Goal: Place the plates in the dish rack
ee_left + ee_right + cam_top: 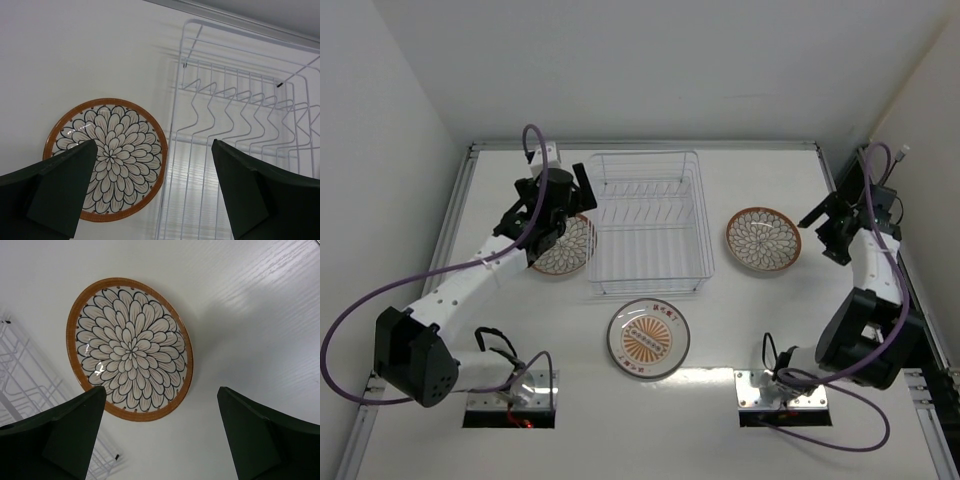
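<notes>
The robot's right gripper will lower to the plate's rim on the side away from the rack, since that edge faces the gripper's open fingers.
The wire dish rack (650,190) stands at the middle back of the table with nothing in it. One brown-rimmed petal plate (570,255) lies flat against its left side, another (763,240) to its right. The white-rimmed plate with the orange sunburst (648,339) lies in front of the rack. My left gripper (563,216) hovers open over the left plate (107,150) and the rack's left wall (235,120), holding nothing. Beyond the right plate (130,347), my right gripper (828,235) hangs open above bare table and is empty too.
White walls close in the table on the left, back and right. A metal rail runs along the table's edges (640,146). A corner of the rack (25,375) shows at the left of the right wrist view. Purple cables loop from both arms.
</notes>
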Controlling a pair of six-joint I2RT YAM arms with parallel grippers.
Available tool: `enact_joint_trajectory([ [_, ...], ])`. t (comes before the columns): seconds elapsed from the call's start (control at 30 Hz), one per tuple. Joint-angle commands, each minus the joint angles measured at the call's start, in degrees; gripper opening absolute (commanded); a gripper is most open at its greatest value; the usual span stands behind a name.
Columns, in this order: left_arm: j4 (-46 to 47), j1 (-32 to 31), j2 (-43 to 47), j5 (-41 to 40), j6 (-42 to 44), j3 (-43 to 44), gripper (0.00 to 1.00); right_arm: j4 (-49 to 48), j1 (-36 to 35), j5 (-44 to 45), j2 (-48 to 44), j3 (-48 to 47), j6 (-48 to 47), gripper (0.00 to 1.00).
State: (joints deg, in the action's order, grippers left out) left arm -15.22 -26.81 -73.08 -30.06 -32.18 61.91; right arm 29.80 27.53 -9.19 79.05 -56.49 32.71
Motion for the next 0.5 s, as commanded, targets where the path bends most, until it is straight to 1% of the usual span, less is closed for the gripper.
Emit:
enact_joint_trajectory([
  [0.0, 3.0, 0.0, 2.1, -3.4, -0.1, 0.1, 1.0, -5.7, 2.1, -4.3, 2.1, 1.1, 2.3, 0.92],
  [0.07, 3.0, 0.0, 2.1, -3.4, -0.6, 0.1, 1.0, -5.7, 2.9, -4.3, 4.2, 1.1, 2.3, 0.92],
  [0.13, 3.0, 0.0, 2.1, -2.8, -0.6, 0.1, 1.0, -5.7, 3.4, -6.3, 8.8, 1.1, 1.7, 0.92],
  [0.23, 3.0, 0.0, 2.1, -2.8, -1.1, 0.1, 1.0, -8.7, 3.4, -8.1, 13.1, 2.5, 1.7, 0.9],
  [0.4, 2.5, 0.0, 2.1, -2.8, -1.1, 0.1, 1.0, -13.0, 3.4, -8.5, 14.5, 6.1, 1.7, 0.9],
  [0.47, 2.5, 0.0, 2.1, -2.2, -1.7, 0.1, 1.0, -13.6, 2.9, -8.5, 16.7, 6.7, 1.7, 0.9],
])
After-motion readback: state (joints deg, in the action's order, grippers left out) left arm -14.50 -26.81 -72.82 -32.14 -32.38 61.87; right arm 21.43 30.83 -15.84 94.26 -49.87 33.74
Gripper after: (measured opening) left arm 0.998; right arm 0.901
